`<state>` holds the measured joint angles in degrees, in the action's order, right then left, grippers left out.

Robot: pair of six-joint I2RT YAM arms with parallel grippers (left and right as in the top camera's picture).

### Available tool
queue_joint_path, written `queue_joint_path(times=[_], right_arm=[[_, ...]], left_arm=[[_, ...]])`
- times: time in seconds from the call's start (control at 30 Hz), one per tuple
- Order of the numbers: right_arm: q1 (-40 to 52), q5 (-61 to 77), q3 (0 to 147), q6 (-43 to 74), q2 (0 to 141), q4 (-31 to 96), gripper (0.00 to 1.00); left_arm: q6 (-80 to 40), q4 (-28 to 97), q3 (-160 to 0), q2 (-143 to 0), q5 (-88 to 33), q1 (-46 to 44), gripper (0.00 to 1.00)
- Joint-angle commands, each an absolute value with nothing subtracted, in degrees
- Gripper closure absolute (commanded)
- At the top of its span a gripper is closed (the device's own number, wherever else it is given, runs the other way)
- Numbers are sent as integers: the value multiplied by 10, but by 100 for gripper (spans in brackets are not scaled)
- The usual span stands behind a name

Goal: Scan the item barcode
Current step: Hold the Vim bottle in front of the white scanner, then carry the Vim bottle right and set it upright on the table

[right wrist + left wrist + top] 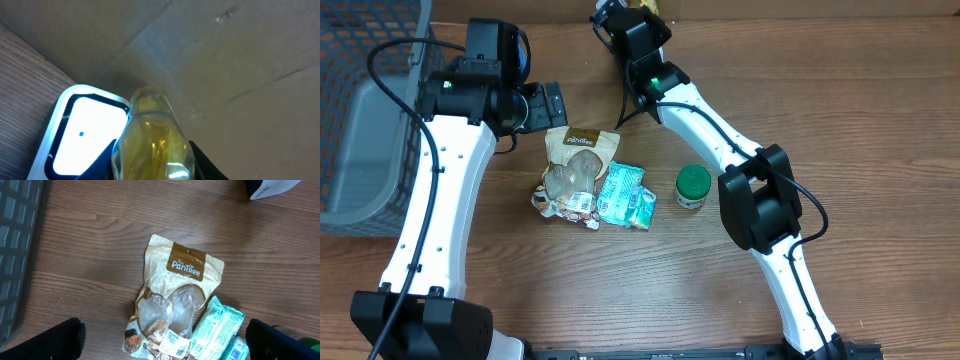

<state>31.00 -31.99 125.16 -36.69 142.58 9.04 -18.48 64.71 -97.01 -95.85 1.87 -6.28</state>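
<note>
Bare tabletop lies to the right of my right gripper in the overhead view, so next I carry the bottle that way and back, lower it and release it.
My right gripper is shut on a clear bottle of yellow liquid, which fills the lower middle of the right wrist view. Just left of the bottle lies the scanner, its white window lit, with a cardboard wall behind it. No barcode shows on the bottle. In the overhead view the right gripper is at the table's far edge, with a bit of the yellow bottle at the frame's top. My left gripper hangs open and empty above a tan snack bag.
Beside the snack bag lie teal packets and a small green-lidded jar. A grey mesh basket stands at the left edge. The right arm stretches across the right half of the table.
</note>
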Motion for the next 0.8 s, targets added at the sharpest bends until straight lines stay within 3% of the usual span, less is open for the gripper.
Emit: queue_joint_path(times=[0.0, 0.4, 0.63, 0.77], right_arm=[[314, -334, 1267, -325, 1425, 82, 96], [298, -335, 1267, -201, 1289, 209, 95], [239, -330, 1267, -11, 1204, 443, 95], [189, -249, 1267, 49, 1196, 578, 95]], left_arm=[[-189, 645, -975, -960, 15, -64, 0], [-189, 645, -975, -960, 15, -64, 0], [-189, 645, -975, -960, 15, -64, 0], [-189, 645, -975, -960, 15, -64, 0]])
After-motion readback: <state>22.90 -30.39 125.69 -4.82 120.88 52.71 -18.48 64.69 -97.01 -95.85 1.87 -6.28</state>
